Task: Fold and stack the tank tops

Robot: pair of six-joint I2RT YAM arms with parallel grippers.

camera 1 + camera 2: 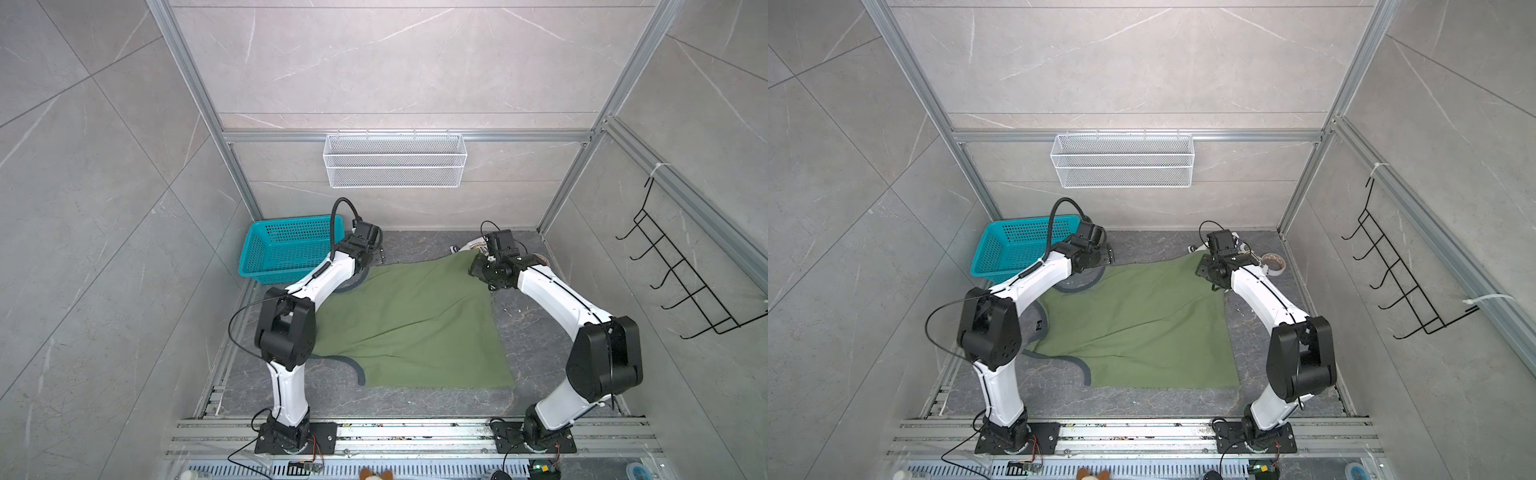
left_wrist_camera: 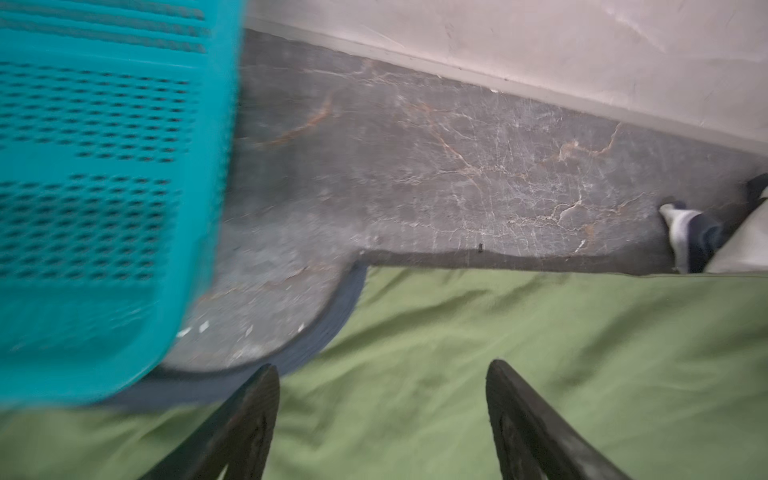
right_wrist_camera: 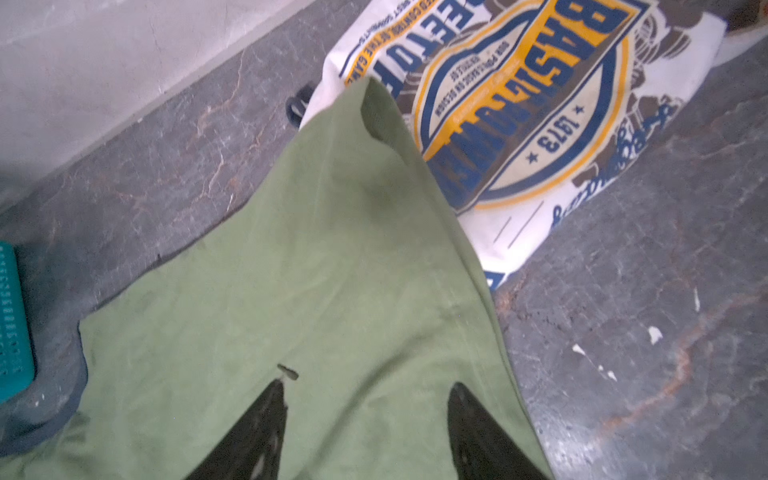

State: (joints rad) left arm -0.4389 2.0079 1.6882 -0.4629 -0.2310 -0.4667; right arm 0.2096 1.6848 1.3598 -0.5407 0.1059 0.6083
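Note:
The left gripper moves down and outward next and closes on the green shirt's trimmed far corner [image 1: 371, 268] [image 2: 365, 268], which lies below and outward of it, clear of the basket.
The olive green tank top [image 1: 407, 316] [image 1: 1142, 324] lies spread flat on the dark marble table [image 1: 540, 332], grey trim [image 1: 357, 370] curling at its near left. Its far right corner overlaps the white tank top [image 3: 540, 104] with the navy-orange badge, bunched at the back right [image 1: 473, 245]. My left gripper [image 2: 382, 368] [image 1: 376, 255] hovers open over the green shirt's far left armhole edge, beside the basket. My right gripper [image 3: 368, 384] [image 1: 478, 266] stands open over the green cloth [image 3: 311, 291] near its far right corner. Neither holds anything.
A teal plastic basket [image 1: 286, 249] [image 2: 104, 166] stands at the back left, close to my left wrist. A white wire basket [image 1: 395, 160] hangs on the back wall. A black hook rack [image 1: 681, 282] hangs on the right wall. A tape roll [image 1: 1273, 264] lies at the back right.

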